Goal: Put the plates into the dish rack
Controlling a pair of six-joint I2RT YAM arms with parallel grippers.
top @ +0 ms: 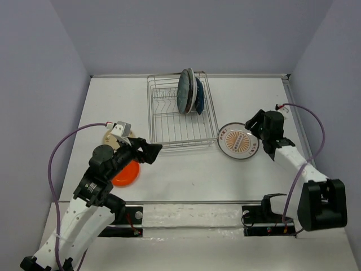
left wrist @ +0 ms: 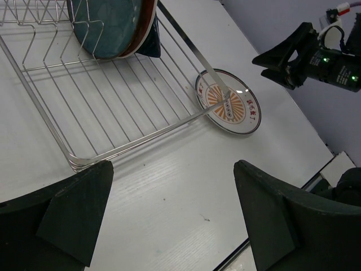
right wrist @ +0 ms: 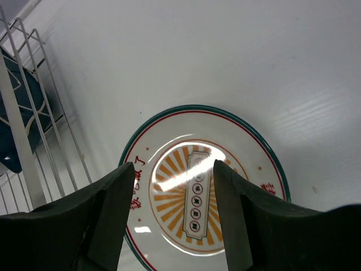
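The right gripper moves down and back next, tilting, onto the sunburst plate's free rim away from the rack (right wrist: 284,178), since the rack's corner crowds one side of the sunburst plate.
The silver wire dish rack (top: 169,121) stands at the back middle of the table. Three plates stand upright at its far end: dark teal-grey (top: 184,93), a red-rimmed one (left wrist: 148,25) and dark blue (top: 201,99). The white sunburst plate (top: 238,141) lies flat at the rack's front right corner. My right gripper (top: 252,125) is open and hovers just above this plate (right wrist: 197,192), empty. The orange plate (top: 125,173) and the cream plate (top: 110,139) lie at the left, partly hidden by my left arm. My left gripper (top: 153,152) is open and empty above bare table, near the rack's front left corner.
The rack's near rows of dividers (left wrist: 84,96) hold nothing. The rack's corner wire (left wrist: 217,93) crosses over the sunburst plate's edge in the left wrist view. A metal rail (top: 186,201) runs along the table's near edge. Walls close in the back and both sides.
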